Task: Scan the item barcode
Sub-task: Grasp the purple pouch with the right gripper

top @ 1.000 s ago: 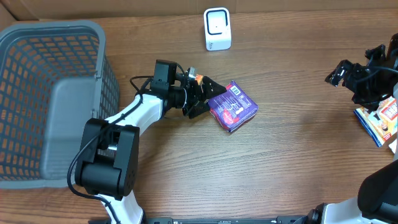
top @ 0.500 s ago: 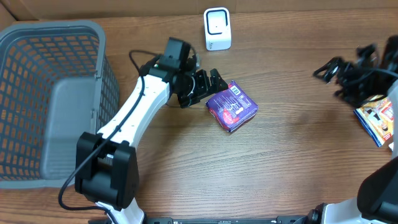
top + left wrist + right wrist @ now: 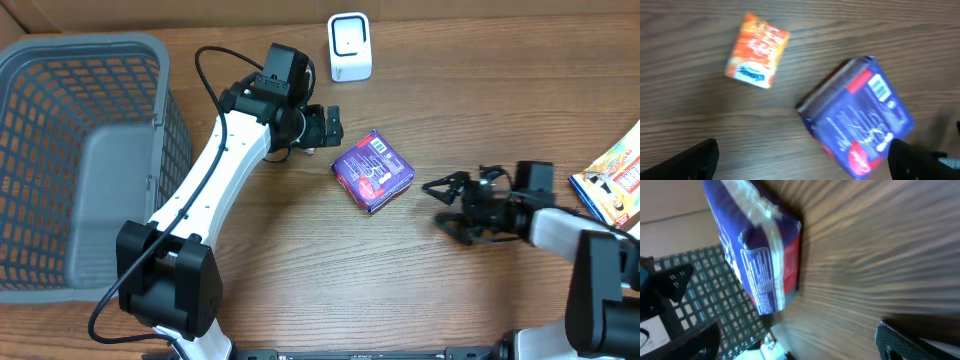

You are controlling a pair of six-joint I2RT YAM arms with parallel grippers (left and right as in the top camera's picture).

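Note:
My right gripper is going to move toward the left in the overhead view, low across the tabletop, onto the purple pouch's near edge (image 3: 400, 187) (image 3: 762, 270), because that edge faces the gripper's fingers.
The item is a purple pouch (image 3: 373, 171) lying flat mid-table, its white barcode label facing up near the far corner. The white scanner (image 3: 349, 46) stands at the back edge. My left gripper (image 3: 330, 127) hovers open just left of the pouch and above it. In the left wrist view the pouch (image 3: 860, 120) lies below, between the spread fingertips (image 3: 700, 160), untouched. My right gripper (image 3: 437, 205) is open, low over the table to the right of the pouch, pointing at it. In the right wrist view the pouch (image 3: 757, 255) lies ahead of the open gripper (image 3: 800, 342).
A grey mesh basket (image 3: 60, 70) fills the left side of the table. A small orange box (image 3: 756, 50) lies on the wood to the left of the purple pouch. A colourful packet (image 3: 612, 185) lies at the right edge.
The left gripper has drawn back from the purple pouch, up and away from it. The right arm has swung from the far right edge down toward the middle, ending near the pouch.

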